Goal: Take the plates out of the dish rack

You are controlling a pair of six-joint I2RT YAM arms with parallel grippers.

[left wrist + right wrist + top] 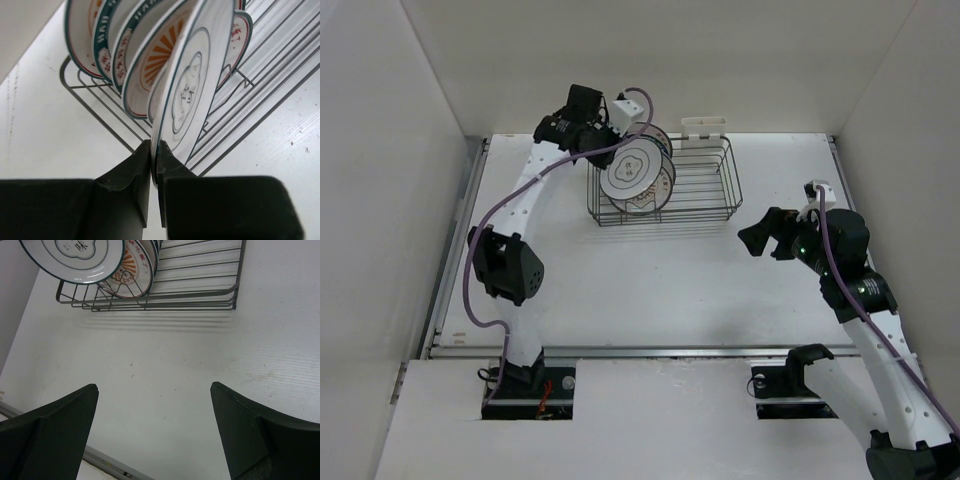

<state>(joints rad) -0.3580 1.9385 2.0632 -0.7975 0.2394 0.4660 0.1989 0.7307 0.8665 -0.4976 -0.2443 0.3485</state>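
Note:
My left gripper moves back past the near edge of the rack next, then lowers the white plate to the table there.
The dark wire dish rack [705, 190] stands at the table's back centre, with several plates upright at its left end. My left gripper [610, 140] is shut on the rim of a white plate with a thin dark rim line [633, 168], held above the rack's left end. In the left wrist view the fingers [155, 150] pinch that plate [192, 85]; an orange sunburst plate [150, 60] and teal-banded plates [105, 35] stand behind it. My right gripper [767, 235] is open and empty, right of the rack, above bare table [155, 390]. The right wrist view shows the rack [200, 290] and held plate [75, 255].
A small white plastic holder [703, 127] is clipped on the rack's back edge. White walls enclose the table at the back and both sides. A metal rail [650, 350] runs along the table's near edge.

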